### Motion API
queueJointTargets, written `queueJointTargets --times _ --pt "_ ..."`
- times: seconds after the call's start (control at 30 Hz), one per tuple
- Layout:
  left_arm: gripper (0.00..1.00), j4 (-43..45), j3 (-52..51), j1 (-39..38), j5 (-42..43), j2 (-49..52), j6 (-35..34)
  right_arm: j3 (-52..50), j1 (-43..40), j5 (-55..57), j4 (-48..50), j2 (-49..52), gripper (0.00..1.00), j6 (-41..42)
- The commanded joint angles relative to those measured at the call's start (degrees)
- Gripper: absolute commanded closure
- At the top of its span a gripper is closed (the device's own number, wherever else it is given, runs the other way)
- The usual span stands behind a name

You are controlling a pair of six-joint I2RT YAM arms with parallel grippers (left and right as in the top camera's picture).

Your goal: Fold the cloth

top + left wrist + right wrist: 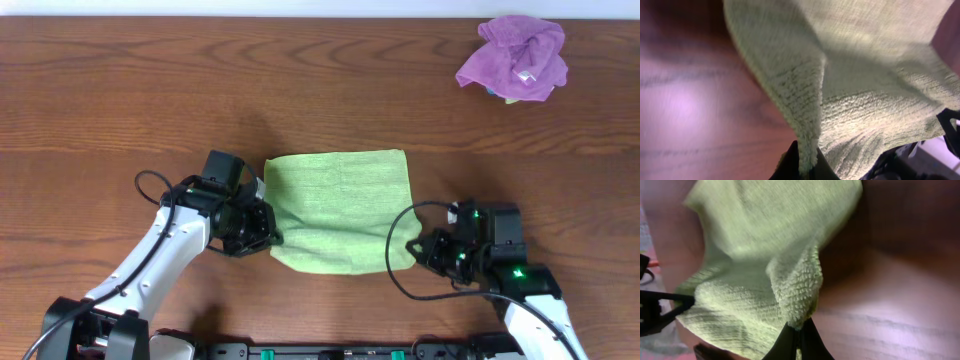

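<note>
The pinched corner goes outward next in my right gripper, comes down at the cloth's flat far corner nearer the purple cloth and is released, since that spot lies outward of it.
The lime-green cloth (338,208) lies in the middle of the wooden table, its far edge flat and its near corners lifted. My left gripper (268,232) is shut on the cloth's near left corner; in the left wrist view the fabric (850,90) hangs from between the black fingertips (791,161). My right gripper (415,248) is shut on the near right corner, and in the right wrist view the cloth (755,255) bunches up where the fingertips (810,339) pinch it. A white tag shows on the purple cloth.
A crumpled purple cloth (515,58) lies at the far right of the table. Black cables (405,232) loop beside the right arm. The table's near edge holds the arm bases (330,350).
</note>
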Motion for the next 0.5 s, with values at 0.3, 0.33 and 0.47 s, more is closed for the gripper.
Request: queueJointTargets --times 0.3,0.33,0.47 --pt "0.94 9.6 -0.4 -0.1 -7.3 -0.3 -6.0 -0.1 0.3 5.7 11.5 2.7 0.99 3.0" --pt "0.94 10.4 -0.4 -0.1 -8.1 -0.2 -6.3 -0.1 0.3 6.1 12.9 3.5 0.99 3.0" --pt "0.94 13.4 -0.4 -0.1 -10.4 -0.1 -7.8 -0.1 0.3 6.8 18.9 7.4 0.98 3.2"
